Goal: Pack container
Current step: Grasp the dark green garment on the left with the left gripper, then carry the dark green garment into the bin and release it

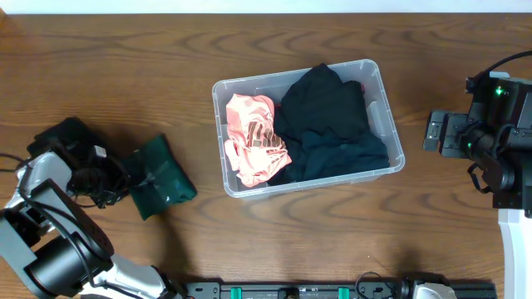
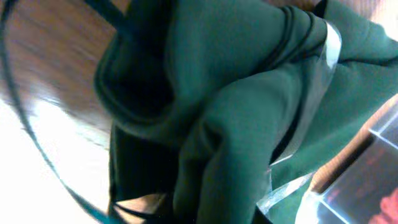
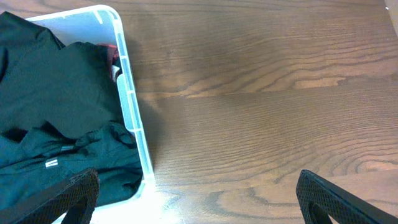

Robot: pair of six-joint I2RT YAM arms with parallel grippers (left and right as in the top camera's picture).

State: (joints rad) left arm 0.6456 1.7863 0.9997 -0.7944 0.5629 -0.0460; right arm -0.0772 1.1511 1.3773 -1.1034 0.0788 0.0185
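I will lift my left gripper over the container, then lower it where the pink garment meets the black ones [image 1: 280, 138].
The clear plastic container [image 1: 389, 116] stands right of the table's centre. It holds black garments [image 1: 328, 116] and a pink garment [image 1: 253, 137] at its left end. A dark green garment [image 1: 165, 178] is held in the air by my left gripper to the left of it. My left gripper [image 1: 131, 181] is at the garment's left edge. In the left wrist view the green cloth [image 2: 236, 112] fills the frame and hides the jaws, and a container corner [image 2: 367, 180] shows behind it. My right gripper [image 1: 432, 133] is open and empty, right of the container [image 3: 127, 93], over bare wood [image 3: 196, 186].
The wooden table [image 1: 125, 75] runs all round the container. A black bundle [image 1: 71, 133] sits by the left gripper. A black rail [image 1: 332, 291] runs along the front edge.
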